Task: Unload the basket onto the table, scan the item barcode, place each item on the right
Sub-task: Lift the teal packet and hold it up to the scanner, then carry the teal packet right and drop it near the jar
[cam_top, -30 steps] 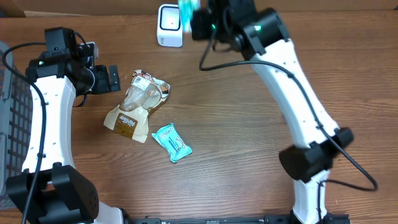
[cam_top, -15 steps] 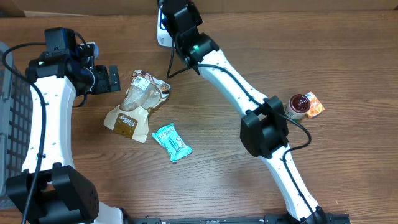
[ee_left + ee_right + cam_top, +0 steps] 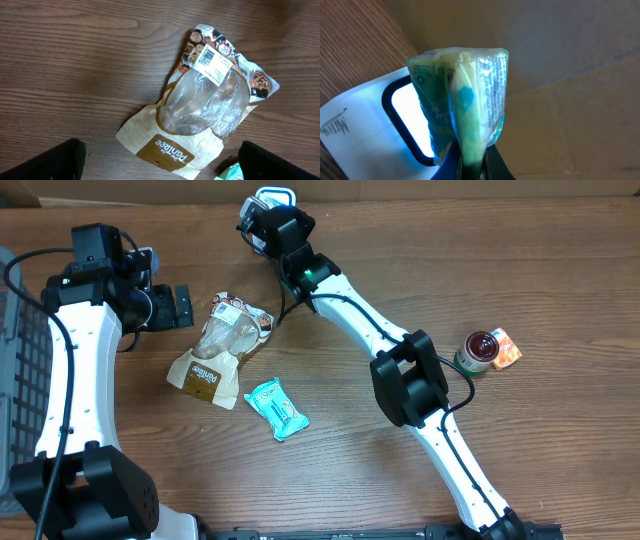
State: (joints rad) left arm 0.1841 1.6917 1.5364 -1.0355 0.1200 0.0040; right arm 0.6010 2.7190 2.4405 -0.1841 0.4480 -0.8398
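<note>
The packet in my right gripper will move back from the scanner next, over the empty table (image 3: 474, 312) beside the red-topped can.
My right gripper (image 3: 470, 156) is shut on a green and teal packet (image 3: 465, 90), pinching its lower edge so it stands upright. Right behind the packet is the white scanner (image 3: 362, 132), its window glowing. From overhead, the right gripper (image 3: 256, 216) is at the scanner (image 3: 278, 194) by the table's far edge, hiding most of it. My left gripper (image 3: 183, 307) hangs open over a brown and clear bread bag (image 3: 220, 345). In the left wrist view its fingers (image 3: 45, 162) stand wide apart on either side of the bag (image 3: 205, 110), holding nothing.
A second teal packet (image 3: 277, 409) lies near the bag's lower right. A red-topped can (image 3: 480, 348) and an orange packet (image 3: 507, 347) sit at the right. A dark basket (image 3: 20, 360) is at the left edge. Cardboard (image 3: 560, 75) backs the scanner.
The right arm has swung left across the table, carrying the green packet from beside the scanner to right in front of it. The can at the right has come into view. The left arm has stayed still.
</note>
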